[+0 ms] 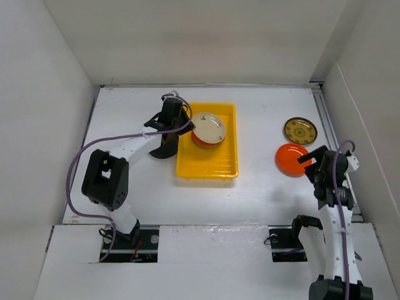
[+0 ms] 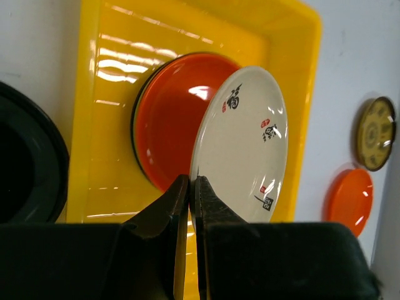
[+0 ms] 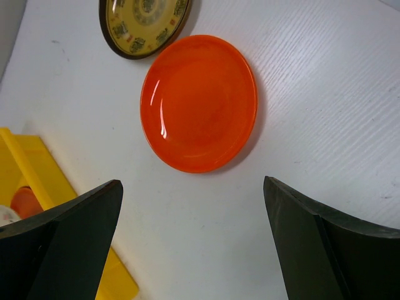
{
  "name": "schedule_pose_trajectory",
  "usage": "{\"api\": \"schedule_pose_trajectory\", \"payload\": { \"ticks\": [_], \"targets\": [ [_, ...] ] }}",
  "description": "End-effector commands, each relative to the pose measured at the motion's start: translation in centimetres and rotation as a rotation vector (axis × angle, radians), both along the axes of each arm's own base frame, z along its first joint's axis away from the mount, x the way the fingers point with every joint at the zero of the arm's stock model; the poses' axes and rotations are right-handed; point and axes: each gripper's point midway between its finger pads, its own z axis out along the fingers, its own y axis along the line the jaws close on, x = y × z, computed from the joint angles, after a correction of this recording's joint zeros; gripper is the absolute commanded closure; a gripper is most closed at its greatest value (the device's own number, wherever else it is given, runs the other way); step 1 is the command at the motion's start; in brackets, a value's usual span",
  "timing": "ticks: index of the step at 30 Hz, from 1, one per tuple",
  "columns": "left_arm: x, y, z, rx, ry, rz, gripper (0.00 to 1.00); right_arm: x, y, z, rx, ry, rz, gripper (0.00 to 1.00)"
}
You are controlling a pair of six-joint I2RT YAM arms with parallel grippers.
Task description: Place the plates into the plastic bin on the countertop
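My open right gripper needs to go down next and toward the right in the wrist view to straddle the orange plate's near rim [image 3: 244, 144], which lies that way below it.
My left gripper [image 2: 191, 181] is shut on the rim of a beige plate [image 2: 247, 144] and holds it tilted over the yellow plastic bin [image 2: 94, 94]. Under it an orange plate [image 2: 169, 119] tops a stack in the bin. In the top view the beige plate [image 1: 208, 129] is over the bin [image 1: 206, 169], with the left gripper [image 1: 185, 122] at its left edge. My right gripper [image 3: 194, 200] is open and empty, just short of an orange plate [image 3: 199, 103] on the countertop. A gold-patterned plate [image 3: 145, 25] lies beyond it.
A black plate [image 1: 164, 149] lies on the countertop left of the bin, under the left arm; it also shows in the left wrist view [image 2: 28, 162]. The orange plate [image 1: 292, 159] and gold-patterned plate [image 1: 300, 130] lie at the right, close to the right wall.
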Motion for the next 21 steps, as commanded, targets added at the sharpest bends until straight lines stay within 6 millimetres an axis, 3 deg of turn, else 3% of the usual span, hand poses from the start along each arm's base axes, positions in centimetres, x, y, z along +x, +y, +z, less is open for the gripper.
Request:
{"api": "schedule_pose_trajectory", "payload": {
  "ticks": [1, 7, 9, 10, 14, 15, 17, 18, 19, 21],
  "targets": [
    [0.3, -1.1, 1.3, -0.054, -0.069, -0.038, 1.00, -1.0, -1.1, 1.6, -0.011, -0.048, -0.092, 0.00],
    [-0.1, -1.9, -0.3, -0.059, -0.027, -0.089, 1.00, -1.6, -1.3, 1.6, -0.002, -0.065, -0.126, 0.00],
    [0.0, -1.7, -0.2, -0.057, -0.017, -0.073, 0.84, -1.3, -1.2, 0.2, 0.011, -0.010, -0.120, 0.00],
    [0.2, -1.5, -0.3, -0.048, -0.021, -0.059, 0.59, -0.9, -1.0, -0.1, 0.021, 0.001, -0.110, 0.00],
    [0.0, -0.8, -0.2, -0.037, -0.026, -0.025, 0.48, 0.2, 0.1, -2.8, 0.081, 0.071, -0.053, 0.00],
    [0.0, -0.8, -0.2, -0.037, -0.026, -0.025, 0.39, 0.4, 0.3, -3.6, 0.092, 0.091, -0.044, 0.00],
    [0.4, -1.0, 1.2, -0.050, -0.054, -0.025, 0.31, 0.7, 0.5, -3.7, 0.105, 0.082, -0.042, 0.00],
    [0.2, -1.1, 1.8, -0.061, -0.062, -0.036, 0.24, 0.4, 0.3, -4.8, 0.117, 0.103, -0.059, 0.00],
    [0.1, -1.2, 2.3, -0.070, -0.070, -0.043, 0.03, 0.4, 0.5, -5.3, 0.127, 0.113, -0.051, 0.00],
    [-0.1, -1.3, 3.7, -0.084, -0.104, -0.058, 0.00, 0.5, -0.1, -5.8, 0.136, 0.117, -0.076, 0.00]
  ]
}}
